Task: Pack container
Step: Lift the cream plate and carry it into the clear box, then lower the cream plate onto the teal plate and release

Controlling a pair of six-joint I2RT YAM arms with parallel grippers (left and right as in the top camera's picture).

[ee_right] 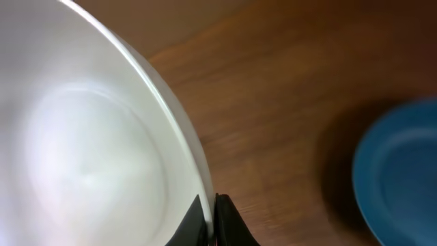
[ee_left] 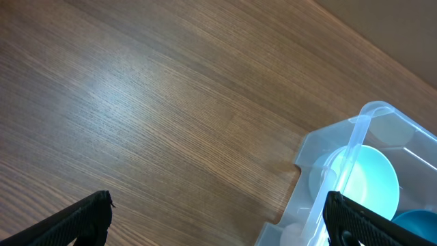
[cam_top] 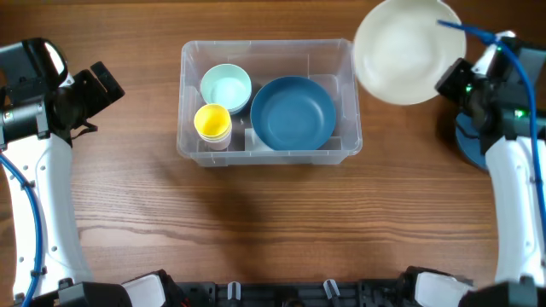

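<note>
Next, my right gripper goes left in the overhead view to the empty blue bowl (cam_top: 293, 112) below it, lowers the white bowl (cam_top: 408, 49) inside and releases.
The clear plastic container (cam_top: 267, 147) sits at the table's middle back. It holds a blue bowl (cam_top: 293, 112), a pale teal bowl (cam_top: 225, 87) and a yellow cup (cam_top: 212, 123). My right gripper (cam_top: 450, 78) is shut on the rim of a large white bowl (cam_top: 408, 49), held in the air to the right of the container. In the right wrist view the fingers (ee_right: 209, 217) pinch the white bowl's rim (ee_right: 89, 150). My left gripper (cam_top: 101, 85) is open and empty, left of the container; its wrist view shows the container's corner (ee_left: 355, 137) and the teal bowl (ee_left: 372, 179).
A blue plate (cam_top: 470, 143) lies on the table at the far right, partly under my right arm; it also shows in the right wrist view (ee_right: 399, 171). The wooden table (cam_top: 273, 230) stretches in front of the container.
</note>
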